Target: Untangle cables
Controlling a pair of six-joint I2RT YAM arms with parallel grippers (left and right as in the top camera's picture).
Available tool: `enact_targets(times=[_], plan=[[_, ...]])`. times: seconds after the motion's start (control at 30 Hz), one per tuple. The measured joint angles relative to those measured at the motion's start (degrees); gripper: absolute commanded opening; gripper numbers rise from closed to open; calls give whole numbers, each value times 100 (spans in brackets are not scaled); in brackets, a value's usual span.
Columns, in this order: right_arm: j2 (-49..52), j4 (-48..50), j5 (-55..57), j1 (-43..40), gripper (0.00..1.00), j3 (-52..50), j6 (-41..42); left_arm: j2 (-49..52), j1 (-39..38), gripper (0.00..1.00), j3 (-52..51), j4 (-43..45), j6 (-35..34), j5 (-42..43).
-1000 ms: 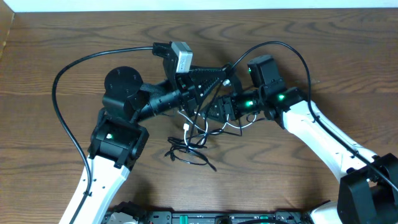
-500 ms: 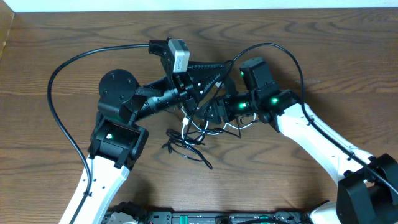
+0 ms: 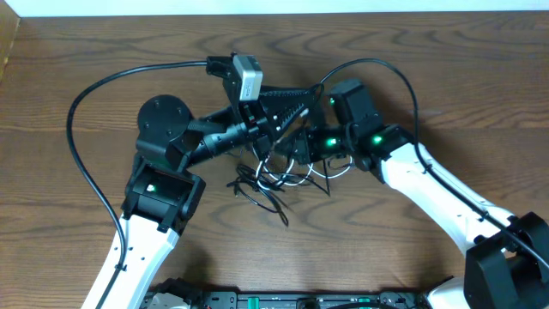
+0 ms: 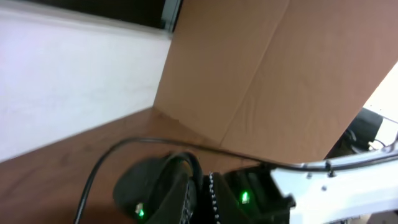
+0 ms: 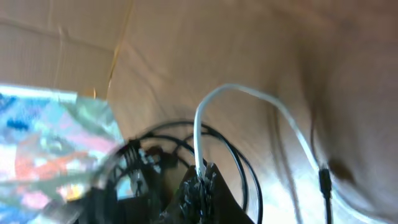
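The open tabletop is to the right of my right gripper in the overhead view, so next my right gripper will swing there, clear of my left gripper, and release the white cable.
The cables [image 3: 266,180] hang in a loose tangle of thin black cords and one white cord above the wooden table, between the two arms. My right gripper [image 3: 293,154] reaches into the tangle from the right. In the right wrist view it [image 5: 202,177] is shut on the white cable [image 5: 205,106], which arches up out of the fingertips; black cords [image 5: 244,162] loop behind. My left gripper [image 3: 304,101] hovers above and behind the tangle, pointing right. Its jaws [image 4: 204,199] are shut; whether a cord sits between them is hidden.
The left arm's thick black lead [image 3: 81,129] sweeps in a wide arc over the left of the table. The right arm's lead [image 3: 403,73] arcs behind its wrist. A cardboard wall [image 4: 267,74] stands beyond the table. The table's far edge [image 3: 257,9] runs along the top.
My right gripper has gone from open to shut on the white cable. The tangle has shifted slightly back and left. My right arm has edged a little to the left.
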Motion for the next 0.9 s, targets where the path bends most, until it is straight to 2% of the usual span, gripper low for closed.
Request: enact_targets(times=[0.2, 0.37, 0.47, 0.57, 0.63, 0.67, 0.9], plan=[[-9, 407, -452, -1010, 2, 0, 328, 79, 0, 8, 0, -1137, 483, -660], [-109, 431, -1051, -2039, 1, 0, 496, 424, 0, 8, 0, -1698, 841, -1432], [-275, 417, -1423, -2601, 1, 0, 551, 737, 2, 9, 0, -1797, 953, -1893], [-496, 417, -1725, -3123, 1, 0, 608, 1064, 20, 16, 0, -1805, 1023, -2238], [-664, 420, -1917, -3471, 1, 0, 627, 1285, 61, 17, 0, -1814, 1049, -2455], [-726, 420, -1976, -3591, 1, 0, 632, 1360, 90, 21, 0, -1816, 1054, -2564], [-1169, 420, -2531, -4559, 1, 0, 730, 1773, 605, 22, 0, -1912, 1097, -2951]])
